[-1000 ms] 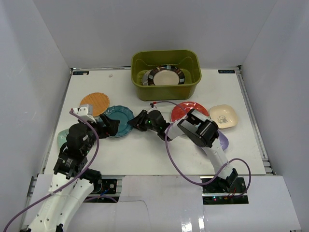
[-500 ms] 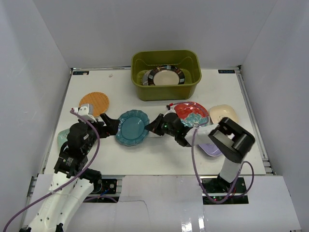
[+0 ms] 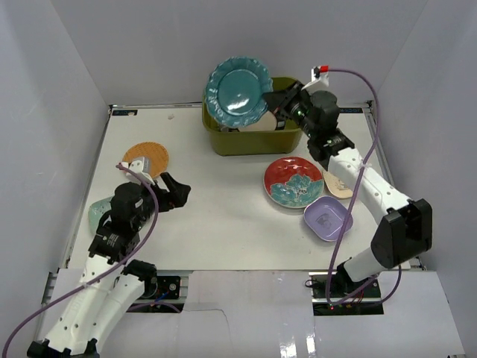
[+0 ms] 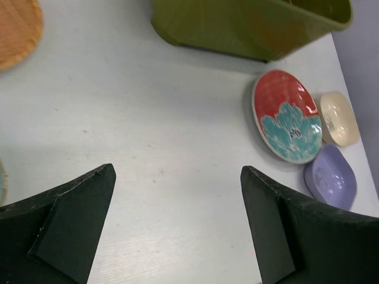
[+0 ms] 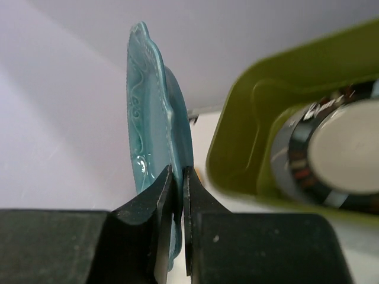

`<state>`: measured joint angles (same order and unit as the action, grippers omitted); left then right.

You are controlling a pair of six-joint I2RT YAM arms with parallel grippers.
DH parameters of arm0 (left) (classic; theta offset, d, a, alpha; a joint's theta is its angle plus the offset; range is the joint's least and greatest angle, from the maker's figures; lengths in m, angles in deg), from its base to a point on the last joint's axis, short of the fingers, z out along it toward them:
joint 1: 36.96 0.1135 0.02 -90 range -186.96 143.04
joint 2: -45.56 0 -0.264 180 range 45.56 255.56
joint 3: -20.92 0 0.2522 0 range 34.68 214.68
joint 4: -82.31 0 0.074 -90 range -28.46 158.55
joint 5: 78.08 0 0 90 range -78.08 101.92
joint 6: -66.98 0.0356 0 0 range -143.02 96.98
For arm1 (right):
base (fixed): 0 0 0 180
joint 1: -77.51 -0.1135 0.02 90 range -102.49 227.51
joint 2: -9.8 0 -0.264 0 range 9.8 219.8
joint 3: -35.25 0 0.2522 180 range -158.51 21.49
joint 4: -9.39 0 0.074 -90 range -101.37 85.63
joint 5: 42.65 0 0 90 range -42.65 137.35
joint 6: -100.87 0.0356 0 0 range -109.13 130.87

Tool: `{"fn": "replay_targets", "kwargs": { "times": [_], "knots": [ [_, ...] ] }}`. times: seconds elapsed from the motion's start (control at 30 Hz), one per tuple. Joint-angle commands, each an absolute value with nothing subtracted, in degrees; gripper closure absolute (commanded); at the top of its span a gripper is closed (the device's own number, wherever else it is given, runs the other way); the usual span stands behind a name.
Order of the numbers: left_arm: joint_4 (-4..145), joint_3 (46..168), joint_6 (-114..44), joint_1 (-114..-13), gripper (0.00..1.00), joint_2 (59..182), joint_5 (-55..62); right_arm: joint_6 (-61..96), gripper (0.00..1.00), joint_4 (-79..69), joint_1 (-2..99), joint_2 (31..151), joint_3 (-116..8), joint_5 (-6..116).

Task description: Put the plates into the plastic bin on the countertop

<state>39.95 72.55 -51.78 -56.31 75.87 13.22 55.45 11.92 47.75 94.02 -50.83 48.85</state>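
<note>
The dark-rimmed beige plate (image 3: 262, 123) (image 5: 340, 151) is in the bin below my right gripper. Next my right gripper needs to tilt down, lower the teal plate that is still hanging over it, and then let go.
My right gripper (image 3: 277, 104) is shut on the rim of the teal plate (image 3: 238, 86) and holds it on edge in the air above the olive-green plastic bin (image 3: 287, 138); the plate also shows in the right wrist view (image 5: 155, 142). A dark-rimmed beige plate (image 5: 340, 151) lies in the bin (image 5: 249, 142). My left gripper (image 3: 177, 192) is open and empty, low over the countertop (image 3: 223, 224). The red plate with a teal flower (image 3: 294, 181), the lavender dish (image 3: 328, 218), the cream dish (image 3: 337, 185), the orange plate (image 3: 146, 158) and the mint dish (image 3: 97, 215) lie on the countertop.
White walls close in the countertop on three sides. Dark rails (image 3: 387, 171) run along its edges. In the left wrist view the bin (image 4: 249, 29), red plate (image 4: 287, 115), cream dish (image 4: 339, 118) and lavender dish (image 4: 330, 177) lie ahead to the right.
My right gripper has taken the teal plate off the countertop and lifted it up and back to above the bin. My left gripper has stayed open near the left.
</note>
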Motion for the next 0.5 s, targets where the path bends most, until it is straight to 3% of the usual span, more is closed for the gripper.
{"fn": "replay_targets", "kwargs": {
  "times": [0.0, 0.27, 0.47],
  "knots": [
    [41.7, 71.4, -55.3, -56.5, 0.02, 79.8, 3.1, 55.5, 0.92, 15.3, 52.1, 100.4, -60.9, 51.7],
    [57.5, 65.1, -65.8, -56.7, 0.02, 94.1, -14.9, 50.6, 0.92, 4.2, 59.0, 119.9, -86.6, 58.0],
    [70.1, 63.2, -70.4, -60.6, 0.02, 105.8, -14.8, 51.9, 0.92, 1.5, 61.5, 125.5, -89.5, 61.1]
  ]
}}
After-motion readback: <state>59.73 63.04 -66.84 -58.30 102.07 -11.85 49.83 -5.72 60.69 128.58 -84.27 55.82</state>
